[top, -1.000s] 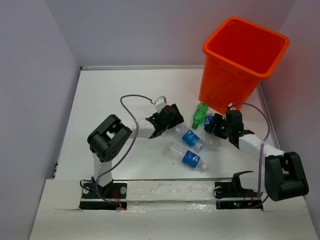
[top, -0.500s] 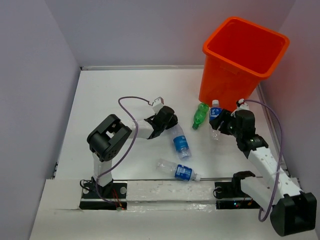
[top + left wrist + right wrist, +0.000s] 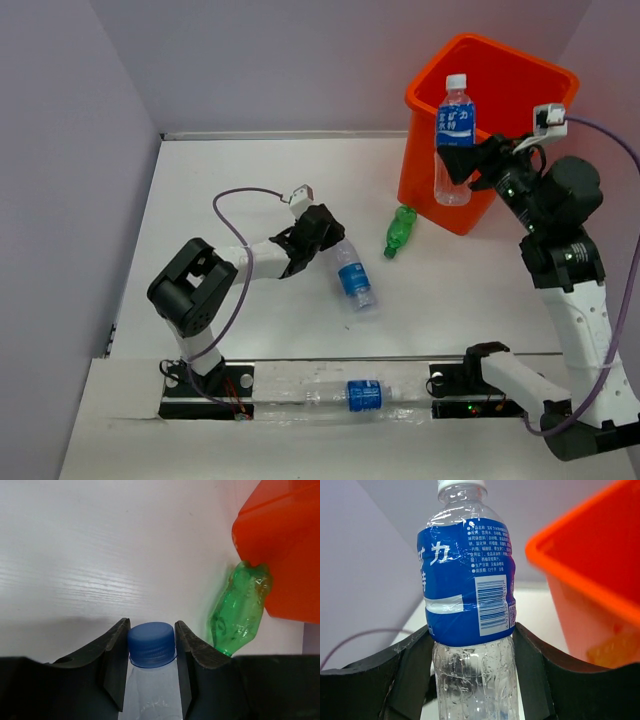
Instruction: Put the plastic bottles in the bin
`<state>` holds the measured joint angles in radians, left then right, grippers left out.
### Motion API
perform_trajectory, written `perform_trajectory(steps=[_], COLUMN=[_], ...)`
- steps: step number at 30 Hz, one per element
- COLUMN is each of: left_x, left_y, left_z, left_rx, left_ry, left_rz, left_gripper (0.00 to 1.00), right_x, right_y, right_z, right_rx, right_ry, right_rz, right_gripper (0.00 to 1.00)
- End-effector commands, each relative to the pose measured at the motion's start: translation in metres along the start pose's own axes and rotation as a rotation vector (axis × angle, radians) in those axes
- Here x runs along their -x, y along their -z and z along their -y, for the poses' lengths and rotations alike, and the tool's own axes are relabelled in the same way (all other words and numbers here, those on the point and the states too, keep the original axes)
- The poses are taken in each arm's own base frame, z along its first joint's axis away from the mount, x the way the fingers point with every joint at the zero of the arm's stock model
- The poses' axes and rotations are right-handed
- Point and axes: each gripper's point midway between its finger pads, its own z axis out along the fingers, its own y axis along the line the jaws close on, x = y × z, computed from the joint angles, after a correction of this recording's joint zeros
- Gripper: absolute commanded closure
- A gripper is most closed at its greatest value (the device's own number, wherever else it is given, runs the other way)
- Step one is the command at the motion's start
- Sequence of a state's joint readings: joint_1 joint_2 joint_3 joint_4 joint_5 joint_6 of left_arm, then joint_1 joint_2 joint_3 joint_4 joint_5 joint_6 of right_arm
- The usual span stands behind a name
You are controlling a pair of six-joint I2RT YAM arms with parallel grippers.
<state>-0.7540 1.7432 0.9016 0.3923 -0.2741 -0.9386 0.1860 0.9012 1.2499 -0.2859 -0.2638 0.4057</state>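
Note:
The right gripper moves outward past the bin's rim, over the bin's opening, next. The bottle's lower end still hangs before the orange bin's near side.
My right gripper is shut on a clear blue-label bottle, held upright high up at the near-left wall of the orange bin. The right wrist view has that bottle squeezed between the jaws, with the bin just to its right. My left gripper is shut on the blue cap of a second blue-label bottle over the table's middle. A green bottle lies against the bin's foot, also in the left wrist view. A third blue-label bottle lies on the near rail between the arm bases.
White walls close in the table on the left, the back and the right. The left arm's purple cable loops over the table behind the arm. The bin's wall stands close on the right of the left gripper.
The right arm has lifted its bottle from the table up to the bin's rim. The left jaws closed on the other bottle's cap. The third bottle rolled to the near rail.

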Motion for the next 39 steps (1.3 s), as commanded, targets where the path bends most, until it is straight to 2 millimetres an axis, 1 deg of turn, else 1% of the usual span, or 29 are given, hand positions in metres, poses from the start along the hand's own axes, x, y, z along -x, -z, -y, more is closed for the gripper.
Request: perform_trajectory(steps=[1,2,3,5,6,8,9,10,11,12,13,14,16,17,18,19,21,22,23,24,25,26,28,29,30,32,36,37,39], left_x=[0.047,0.05,0.061,0.073,0.084,0.101,0.107,0.114,0.118,0.128,0.131,0.137,0.143,0.149,0.151,0.156,0.162,0.167,0.174,0.179,0.183,0.187,0.193,0.195,0.199,0.207,0.241,0.257,0.267], left_y=[0.025,0.029,0.038,0.047,0.058,0.073,0.078,0.084,0.087,0.097,0.101,0.109,0.115,0.12,0.124,0.13,0.138,0.142,0.153,0.157,0.161,0.17,0.177,0.179,0.186,0.193,0.216,0.23,0.227], left_z=[0.022,0.022,0.028,0.034,0.041,0.051,0.053,0.057,0.057,0.063,0.064,0.067,0.069,0.072,0.074,0.076,0.077,0.076,0.077,0.076,0.074,0.073,0.072,0.072,0.075,0.084,0.13,0.15,0.167], left_rx=[-0.075,-0.078,-0.098,-0.117,-0.139,-0.169,-0.177,-0.184,-0.182,-0.196,-0.197,-0.208,-0.218,-0.227,-0.233,-0.234,-0.234,-0.232,-0.24,-0.235,-0.232,-0.233,-0.234,-0.236,-0.252,-0.286,-0.391,-0.447,-0.466], left_ry=[0.002,-0.001,-0.003,-0.004,0.0,-0.005,0.002,-0.007,-0.015,-0.016,-0.02,-0.014,-0.01,-0.007,-0.007,-0.01,-0.011,-0.009,-0.012,-0.013,-0.017,-0.02,-0.019,-0.017,-0.011,-0.005,0.009,0.017,0.013], left_rz=[0.119,0.127,0.152,0.18,0.208,0.251,0.267,0.286,0.294,0.32,0.326,0.343,0.357,0.366,0.367,0.375,0.386,0.396,0.412,0.425,0.434,0.446,0.46,0.464,0.475,0.496,0.556,0.589,0.604], left_gripper=[1.0,1.0,1.0,1.0,1.0,1.0,1.0,1.0,1.0,1.0,1.0,1.0,1.0,1.0,1.0,1.0,1.0,1.0,1.0,1.0,1.0,1.0,1.0,1.0,1.0,1.0,1.0,1.0,1.0], right_x=[0.121,0.122,0.16,0.177,0.171,0.186,0.197,0.193,0.187,0.188,0.172,0.17,0.14,0.138,0.097,0.095,0.056,-0.008,-0.012,-0.046,-0.101,-0.118,-0.161,-0.201,-0.21,-0.226,-0.222,-0.224,-0.233], right_y=[-0.019,-0.049,-0.046,-0.066,-0.094,-0.111,-0.106,-0.116,-0.119,-0.125,-0.125,-0.125,-0.129,-0.114,-0.112,-0.09,-0.07,-0.065,-0.036,-0.023,-0.013,0.008,0.025,0.032,0.045,0.055,0.075,0.08,0.081], right_z=[-0.016,0.006,0.013,0.034,0.069,0.106,0.1,0.127,0.144,0.153,0.159,0.152,0.138,0.102,0.107,0.053,0.01,0.01,-0.032,-0.061,-0.057,-0.078,-0.075,-0.054,-0.056,-0.033,-0.025,-0.025,-0.023], right_rx=[-0.05,-0.129,-0.225,-0.328,-0.417,-0.503,-0.497,-0.551,-0.589,-0.597,-0.602,-0.567,-0.45,-0.316,-0.283,-0.107,0.062,0.118,0.287,0.406,0.438,0.509,0.505,0.407,0.402,0.286,0.245,0.243,0.237], right_ry=[0.179,0.19,0.231,0.279,0.318,0.326,0.324,0.327,0.326,0.326,0.321,0.331,0.317,0.29,0.247,0.251,0.201,0.144,0.16,0.109,0.043,-0.01,-0.06,-0.097,-0.103,-0.111,-0.117,-0.118,-0.117], right_rz=[0.3,0.287,0.382,0.411,0.372,0.39,0.418,0.399,0.364,0.337,0.243,0.215,0.111,0.101,0.005,0.016,-0.038,-0.158,-0.127,-0.192,-0.309,-0.336,-0.429,-0.517,-0.526,-0.536,-0.471,-0.489,-0.536], right_gripper=[0.82,0.82,0.83,0.83,0.84,0.81,0.81,0.56,0.36,0.03,0.0,0.0,0.0,0.0,0.05,0.09,0.17,0.19,0.23,0.26,0.27,0.31,0.35,0.36,0.37,0.37,0.53,0.57,0.65])
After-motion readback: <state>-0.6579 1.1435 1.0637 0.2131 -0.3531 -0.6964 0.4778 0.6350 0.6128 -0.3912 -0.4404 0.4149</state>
